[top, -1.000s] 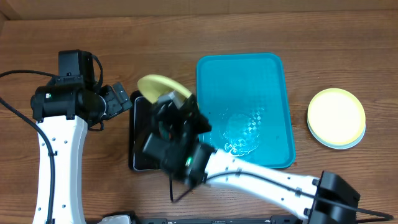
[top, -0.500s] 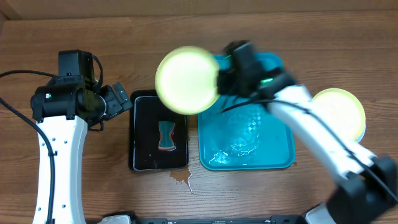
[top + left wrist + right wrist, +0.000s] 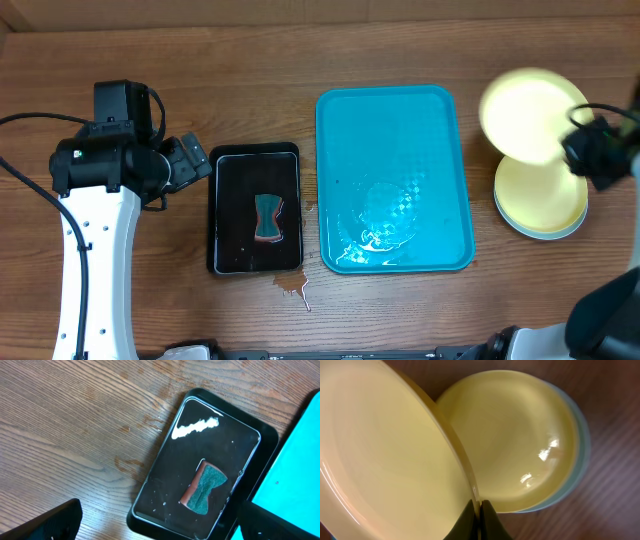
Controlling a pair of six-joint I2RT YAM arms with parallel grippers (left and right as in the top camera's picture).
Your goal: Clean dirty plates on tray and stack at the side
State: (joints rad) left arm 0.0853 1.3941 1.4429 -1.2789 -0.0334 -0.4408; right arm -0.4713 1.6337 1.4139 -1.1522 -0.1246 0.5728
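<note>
My right gripper moves down and back next and releases the plate's rim on top of the stacked plates, since they lie below it and nearer my base.
My right gripper (image 3: 585, 140) (image 3: 479, 512) is shut on the rim of a pale yellow plate (image 3: 527, 115) (image 3: 390, 455), which hangs tilted above and just left of the stacked plates (image 3: 545, 195) (image 3: 512, 435) on the table at the right. The turquoise tray (image 3: 392, 120) lies in the middle, wet, with no plate on it. My left gripper (image 3: 160, 525) stands open just left of the black tray (image 3: 225, 215) (image 3: 165, 460), nothing between its fingers.
A green and brown sponge (image 3: 267, 217) (image 3: 204, 487) lies in the wet black tray left of the turquoise tray. A small puddle (image 3: 293, 287) sits on the wood in front of the two trays.
The right arm has carried the plate from over the black tray, across the turquoise tray, to above the stack at the right. The left arm has not moved.
</note>
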